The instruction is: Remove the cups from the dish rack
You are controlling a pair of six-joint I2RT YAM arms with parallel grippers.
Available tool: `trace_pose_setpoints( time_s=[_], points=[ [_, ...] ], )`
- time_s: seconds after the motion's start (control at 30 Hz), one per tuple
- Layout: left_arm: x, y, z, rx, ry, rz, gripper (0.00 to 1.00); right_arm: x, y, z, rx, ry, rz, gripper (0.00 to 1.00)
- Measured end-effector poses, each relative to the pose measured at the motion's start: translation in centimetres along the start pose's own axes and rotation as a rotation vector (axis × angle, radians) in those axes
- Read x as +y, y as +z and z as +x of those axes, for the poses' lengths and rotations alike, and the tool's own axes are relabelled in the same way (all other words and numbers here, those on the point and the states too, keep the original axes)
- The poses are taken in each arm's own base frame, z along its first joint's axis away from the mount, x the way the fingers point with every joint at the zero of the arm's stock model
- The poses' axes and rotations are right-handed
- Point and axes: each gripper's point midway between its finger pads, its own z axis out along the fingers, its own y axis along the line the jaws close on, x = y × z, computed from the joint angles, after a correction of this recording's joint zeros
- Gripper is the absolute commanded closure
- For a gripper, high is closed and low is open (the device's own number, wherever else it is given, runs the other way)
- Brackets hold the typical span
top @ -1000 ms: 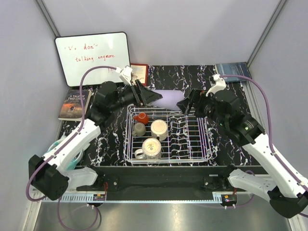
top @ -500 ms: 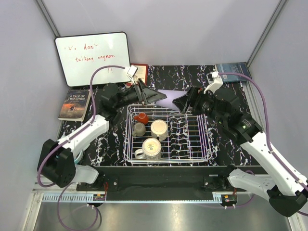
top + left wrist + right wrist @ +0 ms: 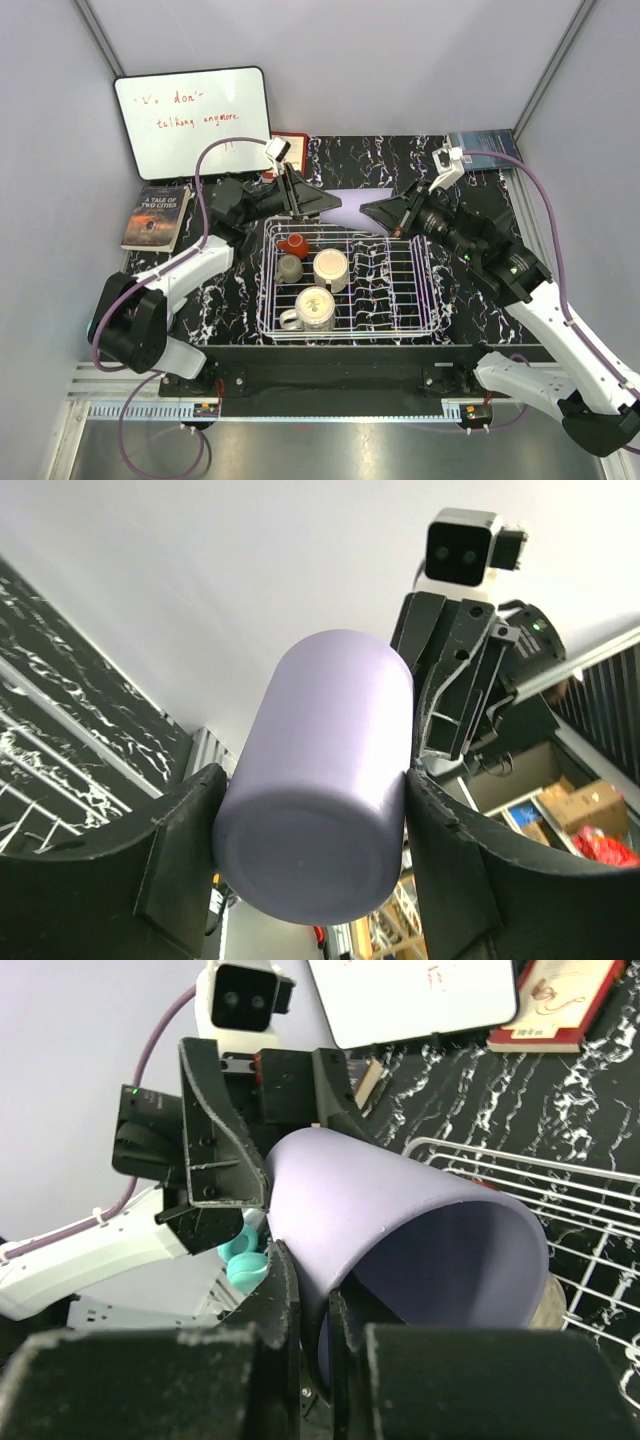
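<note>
My right gripper swings to the right in the top view and down to bare tabletop by the blue book next, lowers the tumbler [image 3: 351, 198] upright and releases it.
A pale lavender tumbler [image 3: 351, 198] hangs on its side above the back of the white wire dish rack [image 3: 345, 337]. My left gripper [image 3: 330, 203] is shut on its base end [image 3: 330, 780], one pad on each side. My right gripper [image 3: 312, 1310] is shut on the tumbler's rim wall [image 3: 400, 1220], with one finger inside the mouth and one outside. Still in the rack are an orange cup [image 3: 293, 243], a small grey-brown cup [image 3: 289, 268] and two cream mugs [image 3: 330, 267] [image 3: 315, 308].
A whiteboard [image 3: 192, 118] leans at the back left, with a dark book [image 3: 155, 215] below it. A red book [image 3: 290, 150] and a blue book [image 3: 483, 148] lie at the back. Teal headphones [image 3: 243, 1255] lie by the left arm.
My right gripper has closed on the tumbler's rim; it stood open a second ago. The left arm has shifted forward a little, still holding the tumbler's base.
</note>
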Motion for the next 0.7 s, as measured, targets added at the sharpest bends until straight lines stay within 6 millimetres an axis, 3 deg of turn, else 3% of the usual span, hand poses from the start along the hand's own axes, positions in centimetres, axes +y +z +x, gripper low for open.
trace_pose_setpoints(
  time_s=[0.1, 0.2, 0.33, 0.57, 0.7],
  points=[
    [-0.9, 0.4, -0.1, 0.027, 0.021, 0.008, 0.24, 0.6, -0.4, -0.4, -0.015, -0.005, -0.025, 1.0],
    [-0.9, 0.7, -0.3, 0.047, 0.052, -0.011, 0.13, 1.1, -0.8, -0.7, -0.026, -0.02, -0.045, 1.0],
    [1.5, 0.6, 0.2, 0.072, 0.033, -0.088, 0.02, 0.1, -0.9, 0.0, -0.008, -0.066, -0.003, 1.0],
    [4.0, 0.0, -0.9, 0.063, 0.013, -0.2, 0.01, -3.2, -1.5, 0.3, 0.004, -0.129, 0.156, 1.0],
    [6.6, -1.2, -3.1, -0.018, 0.008, -0.356, 0.01, -5.9, -2.6, -2.3, -0.046, -0.191, 0.367, 1.0]
  ],
)
